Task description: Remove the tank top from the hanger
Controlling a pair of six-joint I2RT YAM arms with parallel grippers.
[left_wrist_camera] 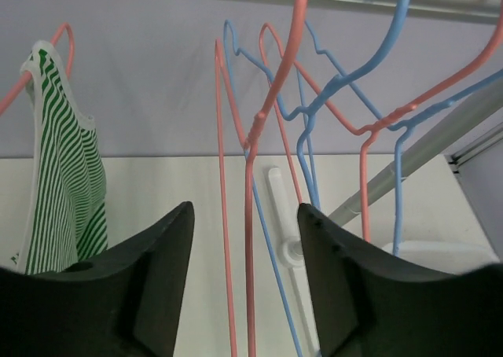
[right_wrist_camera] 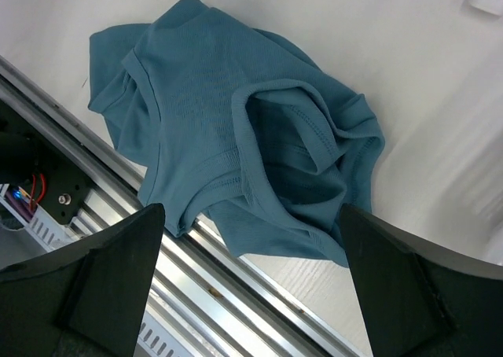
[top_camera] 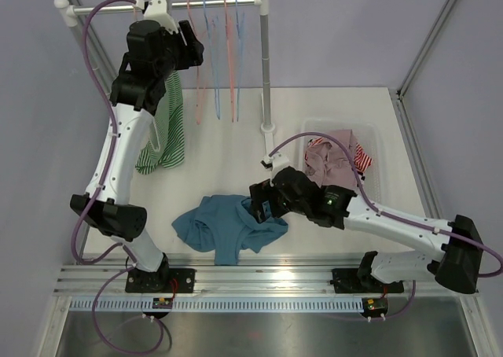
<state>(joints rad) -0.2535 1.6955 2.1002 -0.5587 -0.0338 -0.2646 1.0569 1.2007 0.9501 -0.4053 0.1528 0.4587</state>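
Observation:
My right gripper comes down next, toward the left in the top view, onto a curled fold of the loose tank top.
A teal tank top lies crumpled on the table near the front edge, on no hanger; the right wrist view shows it as a heap. My right gripper hovers open just over its right side. My left gripper is up at the rail, open, with the wire of an empty pink hanger running between its fingers, apart from both. A green-striped top hangs from another pink hanger at the left end, partly behind the left arm.
Several empty pink and blue hangers hang on the rail between two white posts. A clear bin holding crumpled clothes stands at the right. Aluminium rails run along the table's front edge.

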